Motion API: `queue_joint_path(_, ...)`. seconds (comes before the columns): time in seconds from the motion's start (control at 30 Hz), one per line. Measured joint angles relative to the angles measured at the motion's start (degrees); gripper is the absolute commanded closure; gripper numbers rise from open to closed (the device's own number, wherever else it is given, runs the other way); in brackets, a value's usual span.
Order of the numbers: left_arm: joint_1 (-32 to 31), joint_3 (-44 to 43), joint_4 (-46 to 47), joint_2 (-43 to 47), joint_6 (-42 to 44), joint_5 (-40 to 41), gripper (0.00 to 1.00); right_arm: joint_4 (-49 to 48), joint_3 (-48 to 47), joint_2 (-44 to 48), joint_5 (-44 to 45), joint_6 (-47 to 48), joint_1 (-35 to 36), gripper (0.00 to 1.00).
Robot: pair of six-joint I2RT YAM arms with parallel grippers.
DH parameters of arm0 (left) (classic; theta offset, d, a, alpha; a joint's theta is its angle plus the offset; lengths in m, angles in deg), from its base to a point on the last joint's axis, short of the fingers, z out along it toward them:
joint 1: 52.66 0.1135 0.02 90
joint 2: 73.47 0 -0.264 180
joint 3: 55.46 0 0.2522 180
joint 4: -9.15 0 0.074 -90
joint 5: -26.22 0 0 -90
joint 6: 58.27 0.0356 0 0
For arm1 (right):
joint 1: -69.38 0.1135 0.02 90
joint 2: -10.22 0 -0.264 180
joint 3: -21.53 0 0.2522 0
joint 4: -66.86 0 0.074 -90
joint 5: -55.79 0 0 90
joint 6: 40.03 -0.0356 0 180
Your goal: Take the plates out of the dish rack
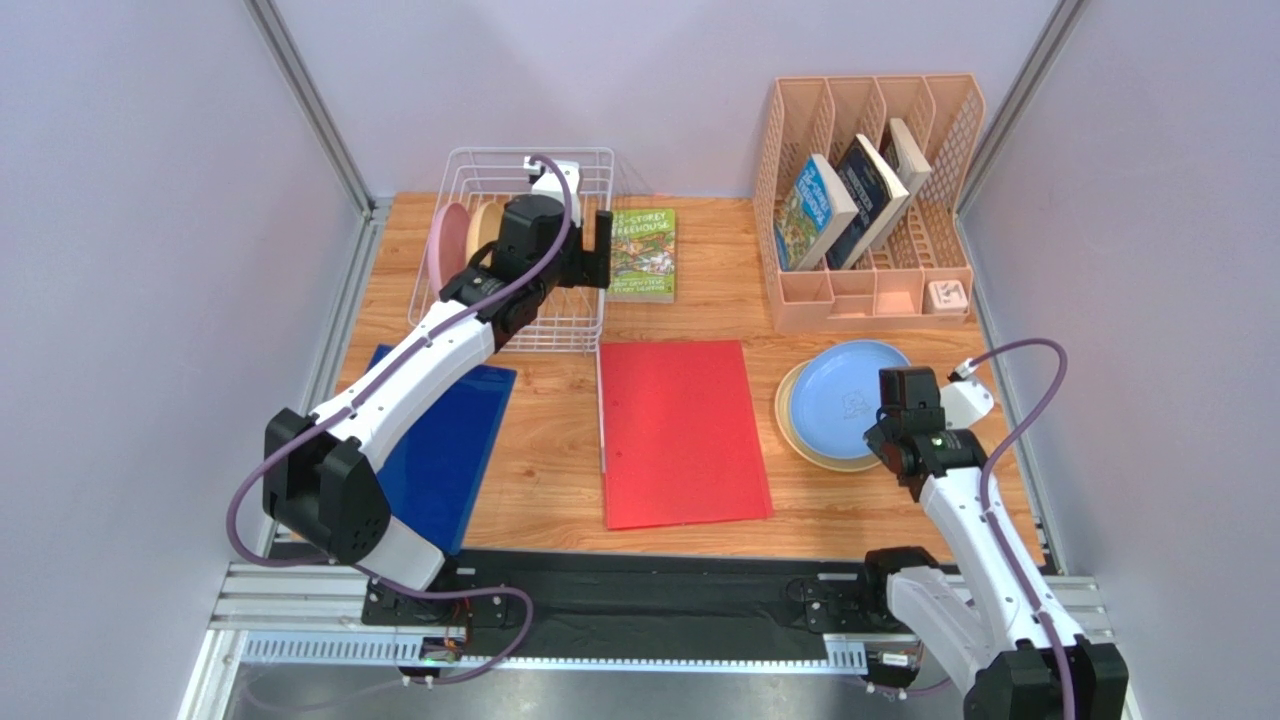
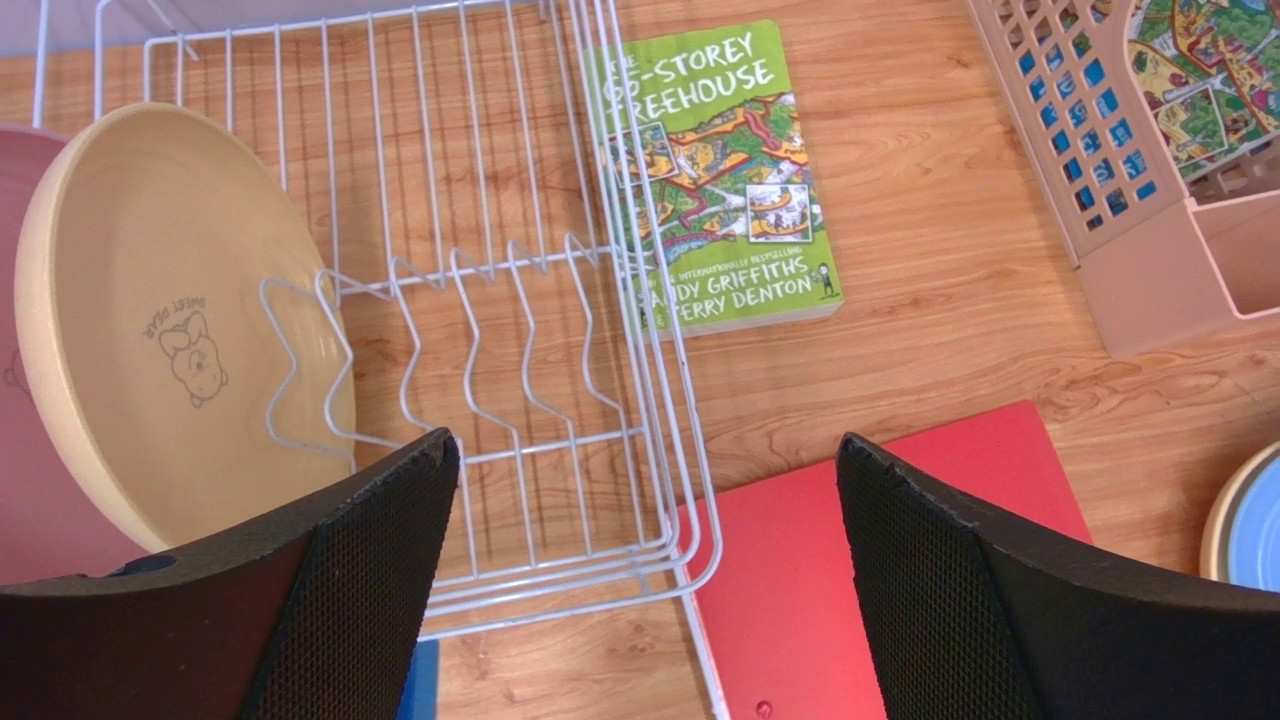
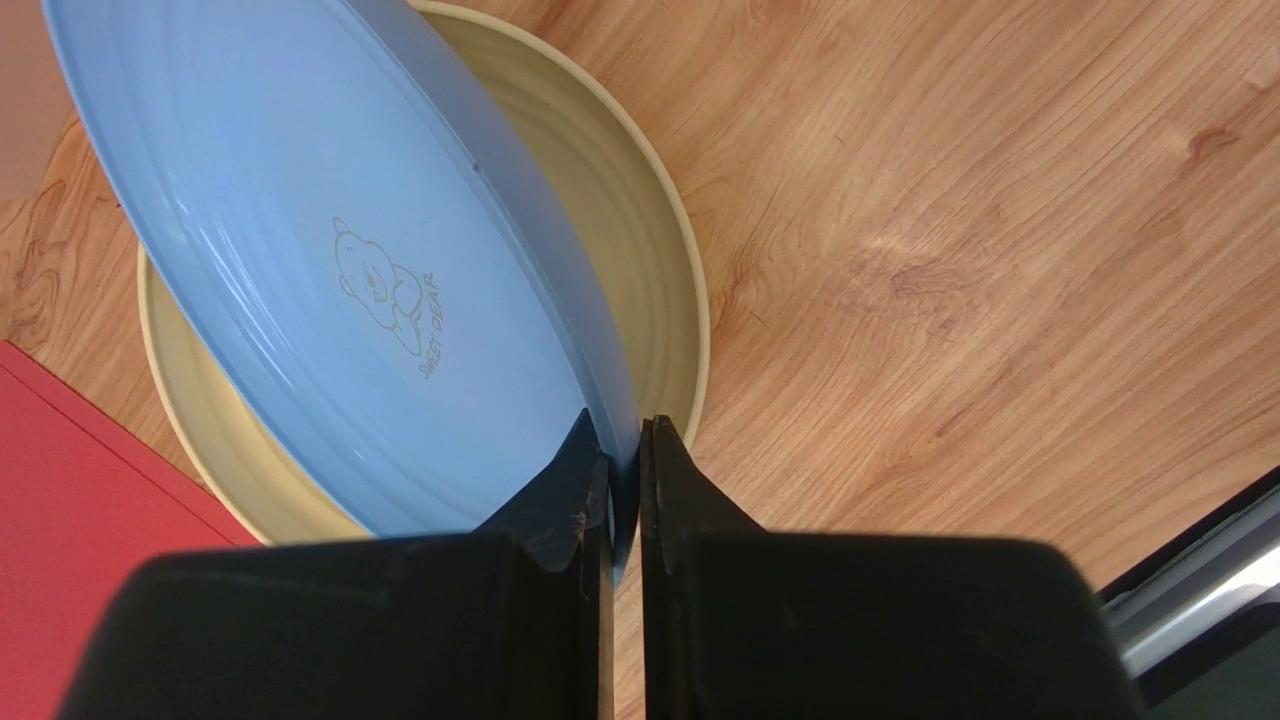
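Next, the left gripper goes to the left in the top view and down astride the yellow plate's near rim [image 1: 473, 242] [image 2: 75, 428], since that rim faces the rack's empty slots.
The white wire dish rack [image 1: 579, 323] stands at the back left and also shows in the left wrist view [image 2: 496, 345]. A pink plate [image 1: 446, 246] and a pale yellow plate [image 1: 483, 231] stand upright in its left end; the left wrist view shows the yellow one [image 2: 135, 323] with the pink one [image 2: 38, 495] behind. My left gripper [image 2: 646, 578] is open and empty above the rack's near right corner. My right gripper [image 3: 625, 450] is shut on the rim of the light blue plate [image 3: 346, 285], tilted over the second pale yellow plate [image 3: 646, 255] lying on the table at the right [image 1: 849, 402].
A red folder [image 1: 679, 431] lies mid-table and a blue folder [image 1: 443, 450] lies left of it. A green book [image 1: 643, 254] lies right of the rack. A peach slotted organizer [image 1: 864, 203] with books stands at the back right.
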Motion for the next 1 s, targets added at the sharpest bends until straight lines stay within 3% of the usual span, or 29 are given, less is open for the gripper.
queue_joint_path(0.07,0.00,0.00,0.00,0.00,0.00,0.17,0.00,-0.37,0.00,0.00,-0.09,0.00,0.00,0.87)
queue_joint_path(0.43,0.87,0.00,0.00,-0.72,-0.22,0.13,0.00,-3.06,0.09,-1.90,-4.24,0.15,0.00,0.78)
queue_joint_path(0.53,1.42,0.00,-0.02,-0.76,-0.24,0.07,0.00,-3.43,0.09,-2.56,-5.86,0.33,0.00,0.68)
queue_joint_path(0.6,1.77,0.00,-0.02,-0.76,-0.28,-0.04,0.00,-3.45,0.09,-2.60,-6.69,0.66,0.00,0.42)
queue_joint_path(0.7,2.25,0.28,0.02,-0.76,-0.42,-0.28,0.00,-3.65,0.09,-2.58,-7.41,1.14,0.00,0.29)
queue_joint_path(1.0,4.37,1.49,-0.07,-0.76,-0.46,-0.33,0.00,-3.67,-3.08,-2.75,-6.51,3.80,0.00,0.24)
